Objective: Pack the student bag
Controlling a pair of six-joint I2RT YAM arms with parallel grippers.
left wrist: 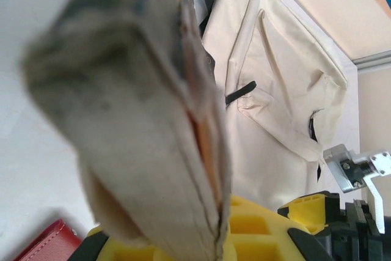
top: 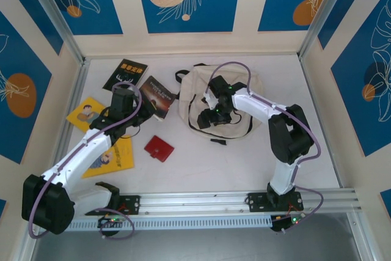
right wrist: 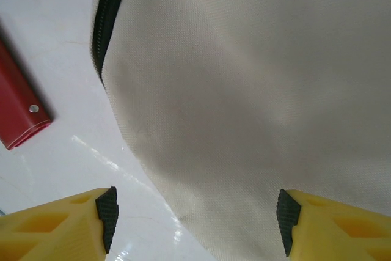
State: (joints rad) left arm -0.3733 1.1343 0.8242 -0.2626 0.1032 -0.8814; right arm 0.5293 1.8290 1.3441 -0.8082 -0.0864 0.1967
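Note:
Next, the open right gripper moves down onto the bag's upper rim (top: 215, 128) (right wrist: 198, 224) and closes its fingers. This cream edge near the black zipper lies directly below the gripper's fingers.
The student bag (top: 235, 105) is a cream backpack with black straps, lying flat at the middle back of the table. My right gripper (top: 211, 118) hovers open just over its near-left part; the cream fabric (right wrist: 244, 90) and black zipper trim (right wrist: 102, 22) spread out ahead of its pads (right wrist: 107, 213), with nothing held between them. My left gripper (top: 139, 102) is shut on a dark-covered book (top: 160, 96), lifted left of the bag. In the left wrist view the book's page edge (left wrist: 140, 120) looms close and blurred, with the bag (left wrist: 275, 90) behind it.
A red wallet (top: 159, 148) lies in front of the book, also in the wrist views (right wrist: 18, 108) (left wrist: 49, 242). A black book (top: 125, 74) sits at the back left. Two yellow books (top: 85, 114) (top: 116, 154) lie under the left arm.

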